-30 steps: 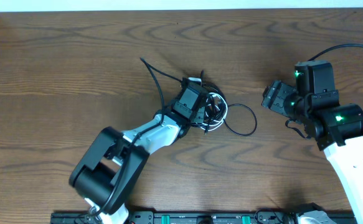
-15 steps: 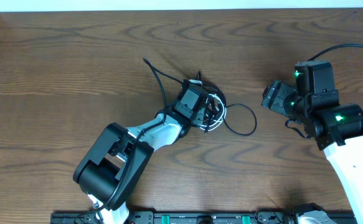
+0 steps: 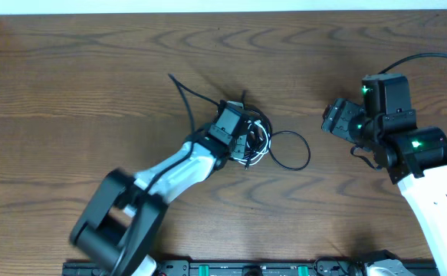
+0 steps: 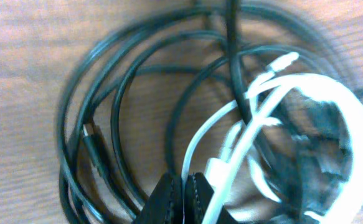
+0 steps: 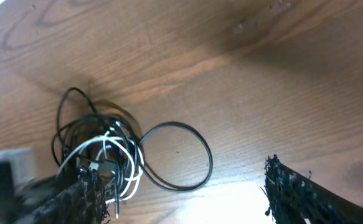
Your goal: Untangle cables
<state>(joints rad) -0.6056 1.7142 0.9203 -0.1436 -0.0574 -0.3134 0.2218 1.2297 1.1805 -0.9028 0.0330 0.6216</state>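
Observation:
I will next lift my left gripper toward the left in the overhead view, over bare wood, pulling on the white cable, which will slip out of my fingers and stay tangled in the black coils.
The cables lie in one tangle (image 3: 255, 138) at mid-table. Black cords (image 4: 116, 93) coil in rings, and a white cable (image 4: 330, 93) loops through them on the right. One black loop (image 3: 290, 149) sticks out to the right. My left gripper (image 3: 242, 143) sits over the tangle's left side. Its fingers (image 4: 169, 199) are shut on a thin strand of the white cable. My right gripper (image 3: 332, 119) hovers open to the right of the tangle, apart from it, with nothing between its fingers (image 5: 84, 196).
The table is brown wood (image 3: 93, 77). A black rail (image 3: 246, 268) runs along its front edge. The right arm's thick black wire (image 3: 422, 57) arcs at the far right.
My left gripper has closed on the white cable and drawn back to the left a little, and the tangle has shifted left with it. The right arm has held still.

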